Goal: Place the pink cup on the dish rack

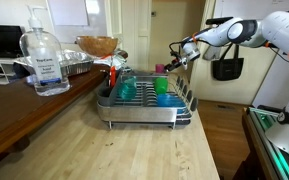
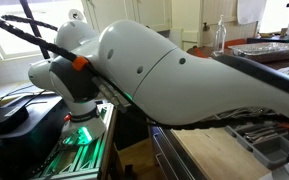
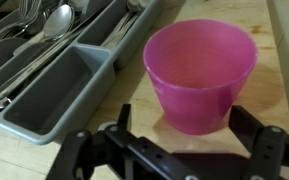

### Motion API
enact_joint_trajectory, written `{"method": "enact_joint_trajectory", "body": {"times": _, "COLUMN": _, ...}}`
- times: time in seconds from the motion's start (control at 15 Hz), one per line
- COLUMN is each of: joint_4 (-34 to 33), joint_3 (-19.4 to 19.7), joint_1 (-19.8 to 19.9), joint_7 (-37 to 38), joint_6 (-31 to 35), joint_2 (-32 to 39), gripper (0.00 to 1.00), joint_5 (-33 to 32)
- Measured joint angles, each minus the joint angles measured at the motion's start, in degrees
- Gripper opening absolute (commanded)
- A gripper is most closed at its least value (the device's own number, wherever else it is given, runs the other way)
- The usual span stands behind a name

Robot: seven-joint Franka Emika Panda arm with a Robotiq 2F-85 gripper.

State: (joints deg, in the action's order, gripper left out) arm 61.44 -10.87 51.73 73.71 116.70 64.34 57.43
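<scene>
The robot's gripper should stay low where it is and next close its fingers onto the pink cup's lower part (image 3: 195, 108), since the cup already stands between them.
The pink cup (image 3: 199, 70) stands upright and empty on the wooden counter in the wrist view. My gripper (image 3: 184, 125) is open, with one finger on each side of the cup's lower part, and I cannot tell if they touch it. In an exterior view the gripper (image 1: 176, 60) hangs low behind the silver wire dish rack (image 1: 144, 113). The pink cup shows there. The rack holds a teal cup (image 1: 127, 90) and a blue bowl (image 1: 162, 92).
A grey cutlery tray (image 3: 54, 95) with spoons (image 3: 52, 20) lies just beside the pink cup. A clear pump bottle (image 1: 44, 60), a foil tray (image 1: 79, 66) and a wooden bowl (image 1: 97, 45) stand beyond the rack. The arm's body (image 2: 174, 70) fills an exterior view.
</scene>
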Motion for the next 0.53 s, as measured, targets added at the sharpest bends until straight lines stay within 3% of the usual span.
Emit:
{"method": "enact_joint_trajectory", "body": {"times": 0.27, "joint_4": 0.0, "joint_3": -0.2, "joint_1": 0.0, "joint_7": -0.5, "joint_6": 0.0, "joint_2": 0.4, "gripper": 1.0, "joint_5": 0.0}}
{"method": "enact_joint_trajectory", "body": {"times": 0.33, "joint_4": 0.0, "joint_3": -0.4, "joint_1": 0.0, "joint_7": -0.7, "joint_6": 0.0, "joint_2": 0.6, "gripper": 0.76, "joint_5": 0.0}}
{"method": "enact_joint_trajectory", "body": {"times": 0.53, "joint_4": -0.1, "joint_3": -0.8, "joint_1": 0.0, "joint_7": -1.0, "joint_6": 0.3, "joint_2": 0.9, "gripper": 0.58, "joint_5": 0.0}}
